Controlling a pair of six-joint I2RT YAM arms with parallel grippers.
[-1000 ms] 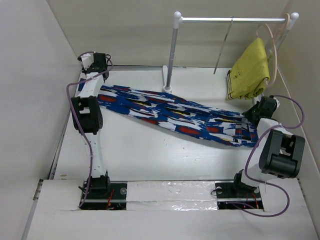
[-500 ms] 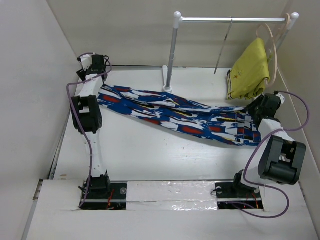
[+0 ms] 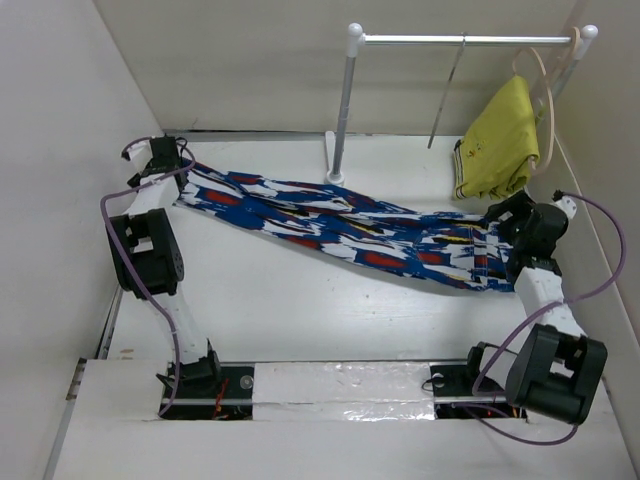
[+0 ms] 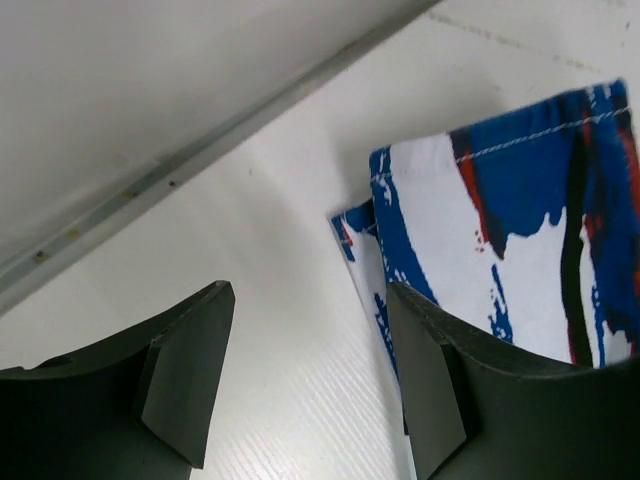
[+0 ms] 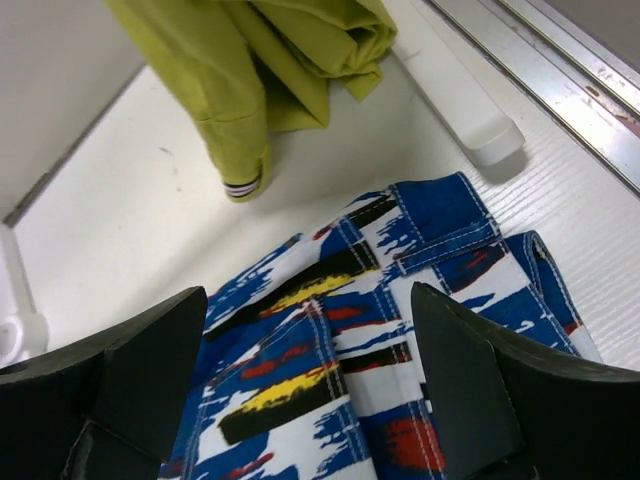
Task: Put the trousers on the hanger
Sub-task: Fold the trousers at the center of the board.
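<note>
My left gripper lowers rightward in the wrist view onto the leg's side edge by the hem (image 3: 185, 200) (image 4: 389, 258) next, as bare table shows between its fingers.
The trousers (image 3: 350, 235) lie stretched flat across the table, legs at the far left and waist at the right. My left gripper (image 3: 172, 172) sits at the leg hems. In the left wrist view it (image 4: 310, 300) is open over bare table, its right finger beside the hem (image 4: 520, 230). My right gripper (image 3: 503, 222) is at the waist end. In the right wrist view it (image 5: 310, 300) is open just above the waistband (image 5: 330, 350), holding nothing. The thin grey hanger (image 3: 447, 95) hangs edge-on from the rail.
A metal rail (image 3: 460, 40) on a white post (image 3: 343, 110) stands at the back. A yellow garment (image 3: 495, 140) hangs on a pale beige hanger (image 3: 545, 90) at the rail's right end. The rack's white foot (image 5: 470, 110) lies close behind the waistband. Walls close in left and right.
Both grippers have opened and let go of the trousers. The left arm has swung out to the left, the right arm has drawn back to the right, and the cloth now lies flat.
</note>
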